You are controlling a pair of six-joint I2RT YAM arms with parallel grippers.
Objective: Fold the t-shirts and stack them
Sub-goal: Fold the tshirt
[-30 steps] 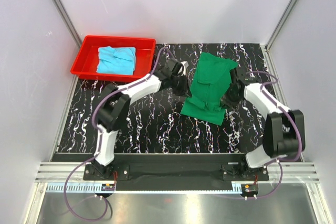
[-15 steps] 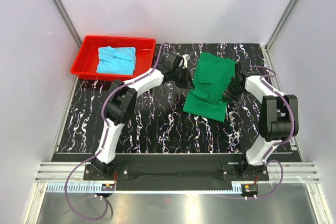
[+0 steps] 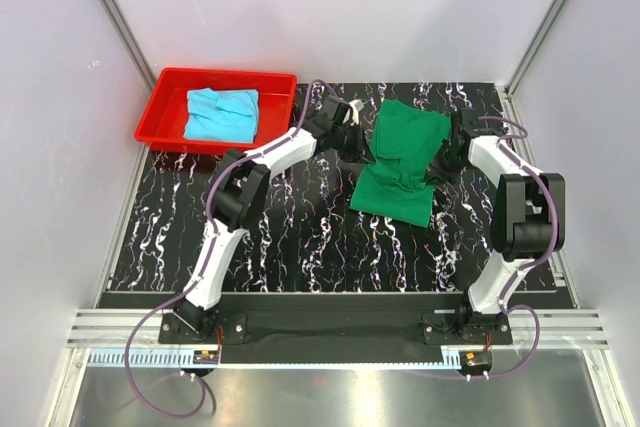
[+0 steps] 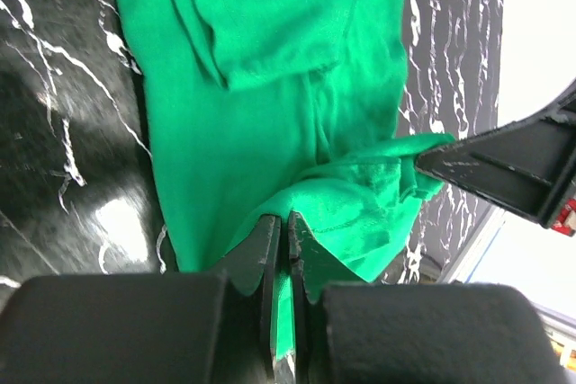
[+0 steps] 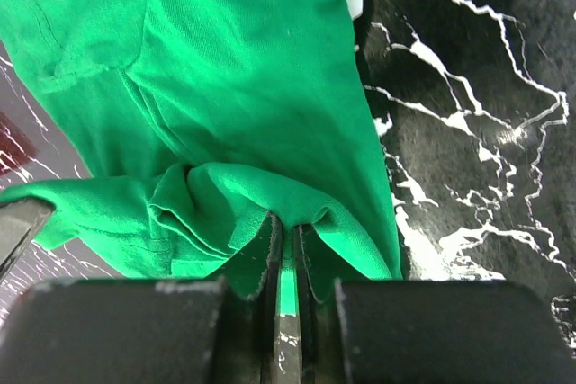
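Next, my right gripper draws outward along the shirt's side toward its far end (image 3: 443, 133), then opens, since the green cloth lies bunched across the shirt's middle.
The dark green t-shirt (image 3: 402, 169) lies partly folded on the black marbled table (image 3: 290, 237), right of centre. My left gripper (image 3: 362, 142) is shut on a pinch of its left edge, and green cloth shows between the closed fingers in the left wrist view (image 4: 286, 222). My right gripper (image 3: 441, 160) is shut on the opposite edge, with a fold of the green t-shirt (image 5: 225, 87) bunched at its fingertips (image 5: 286, 227). Both grippers hold the cloth near the shirt's middle. The light cyan-blue t-shirt (image 3: 222, 114) lies folded in the red tray (image 3: 165, 97).
The red tray stands at the far left corner of the table. White walls and metal frame posts (image 3: 535, 32) close in the table on three sides. The arm bases sit on a rail (image 3: 330, 322) at the near edge.
Both grippers have moved toward the far side, each keeping its pinch of green cloth. The shirt's near part has been dragged up and the green shape is shorter.
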